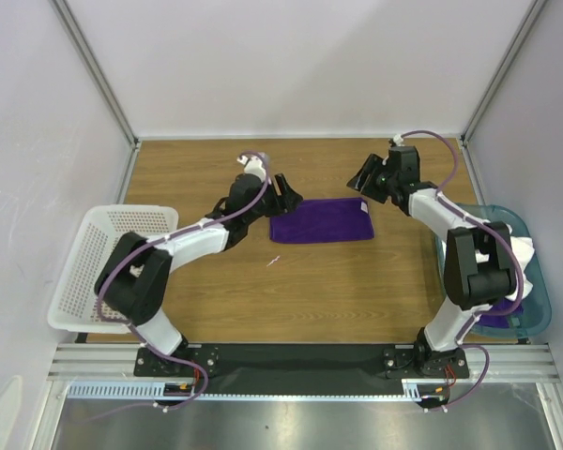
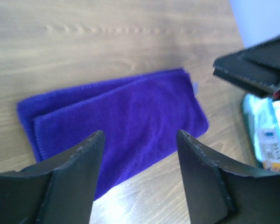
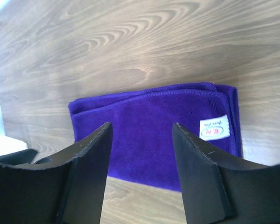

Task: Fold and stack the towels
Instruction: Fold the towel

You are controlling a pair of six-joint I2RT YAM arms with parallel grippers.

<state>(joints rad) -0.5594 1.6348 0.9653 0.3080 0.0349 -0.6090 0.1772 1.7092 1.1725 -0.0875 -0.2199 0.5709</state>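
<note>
My left gripper has its open fingers hovering past the purple towel's layered short end (image 1: 272,229) (image 2: 31,134), so it will shift left in the top view and lower onto that end.
A deep-purple towel (image 1: 321,220) lies folded flat on the wooden table, mid-back. The left wrist view shows its layered edge (image 2: 116,121); the right wrist view shows the same towel (image 3: 149,126) with a small white tag (image 3: 215,128) near one corner. My left gripper (image 1: 288,195) hovers just off the towel's left end, open, nothing between its fingers (image 2: 79,172). At the towel's right end my right gripper (image 1: 368,176) hangs open and empty too. In the teal bin (image 1: 540,281) at the right lie another purple towel (image 1: 495,319) and a white towel (image 1: 524,251), mostly hidden by the right arm.
A white perforated basket (image 1: 108,267) stands at the table's left edge. A small pale scrap (image 1: 274,262) lies on the wood in front of the towel. White walls and metal posts close in the back and sides.
</note>
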